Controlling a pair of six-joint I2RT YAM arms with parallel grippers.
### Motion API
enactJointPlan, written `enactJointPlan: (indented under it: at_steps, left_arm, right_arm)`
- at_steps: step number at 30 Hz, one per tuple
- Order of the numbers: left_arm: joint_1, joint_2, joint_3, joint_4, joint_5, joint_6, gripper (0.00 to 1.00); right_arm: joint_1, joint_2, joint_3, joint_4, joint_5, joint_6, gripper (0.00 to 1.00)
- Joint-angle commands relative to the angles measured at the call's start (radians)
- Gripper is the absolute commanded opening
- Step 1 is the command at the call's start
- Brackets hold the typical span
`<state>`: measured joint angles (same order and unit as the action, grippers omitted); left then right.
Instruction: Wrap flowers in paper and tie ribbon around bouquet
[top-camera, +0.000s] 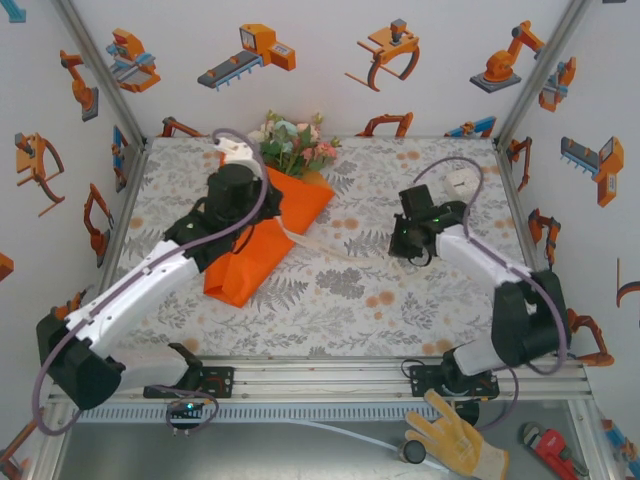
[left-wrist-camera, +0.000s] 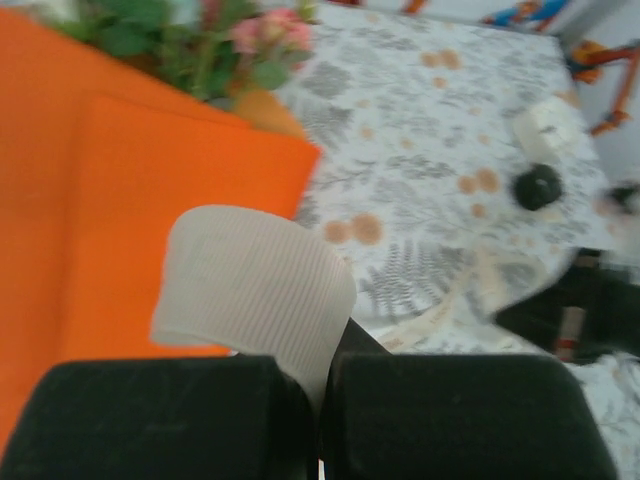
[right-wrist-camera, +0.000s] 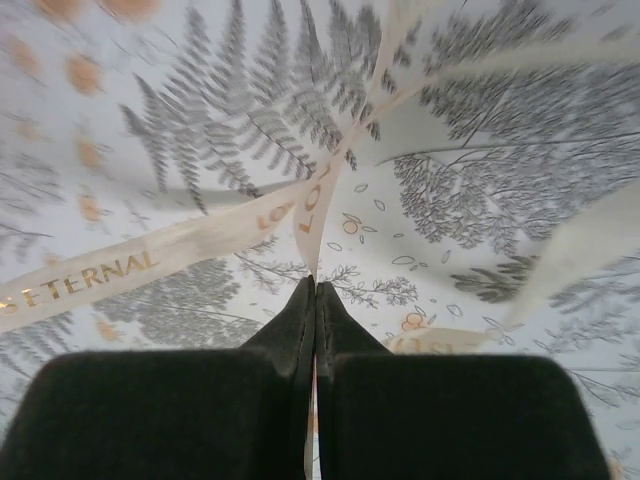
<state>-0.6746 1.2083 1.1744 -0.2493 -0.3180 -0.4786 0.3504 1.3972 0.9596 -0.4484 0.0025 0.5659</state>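
Note:
My left gripper has the ribbon end hanging over the paper, so next it needs to move back past the paper cone, down to bare tabletop by the side, and release it.
The bouquet lies at left centre, an orange paper cone with the pink, white and green flowers sticking out at its far end. In the left wrist view the flowers show beyond the paper. My left gripper hovers over the cone, shut on a wide cream end of the ribbon; its jaws pinch that end. The ribbon trails across the table to my right gripper. In the right wrist view that gripper is shut on the gold-lettered ribbon.
A small white box sits at the back right, with a black oval object next to the box. Walls close in the patterned table on three sides. A yellow glove lies below the front rail.

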Motion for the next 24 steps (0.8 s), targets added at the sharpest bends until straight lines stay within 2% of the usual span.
enactJointPlan:
  at_steps: [1,4,9,10,11,14,16,19,24]
  left_arm:
    - [0.174,-0.111,0.127,-0.336,-0.122,-0.059,0.00]
    - [0.356,-0.185,0.191,-0.571,-0.119,-0.092,0.00]
    - [0.605,-0.266,0.104,-0.749,-0.171,-0.116,0.00]
    - [0.676,-0.270,0.057,-0.762,-0.145,-0.129,0.00]
    - [0.763,-0.270,0.012,-0.766,-0.068,-0.141,0.00]
    - [0.970,-0.287,-0.118,-0.741,0.150,-0.192,0.00]
    - [1.002,-0.311,-0.181,-0.721,0.159,-0.221,0.00]
    - [1.016,-0.325,-0.218,-0.754,0.119,-0.253,0.00]
    - [1.031,-0.301,-0.248,-0.840,-0.072,-0.334,0.00]
  right_arm:
    - [-0.091,-0.228,0.056,-0.073,0.136,0.058,0.00]
    - [-0.305,-0.395,0.016,-0.079,0.135,0.164,0.00]
    - [-0.590,-0.511,-0.067,-0.123,0.135,0.283,0.00]
    - [-0.632,-0.512,-0.090,-0.127,0.108,0.305,0.00]
    - [-0.657,-0.508,-0.122,-0.124,0.080,0.329,0.00]
    - [-0.674,-0.481,-0.225,-0.081,0.000,0.375,0.00]
    - [-0.674,-0.467,-0.300,-0.042,-0.045,0.384,0.00]
    - [-0.674,-0.446,-0.380,-0.015,-0.048,0.347,0.00]
    - [-0.676,-0.433,-0.397,-0.026,0.041,0.289,0.00]
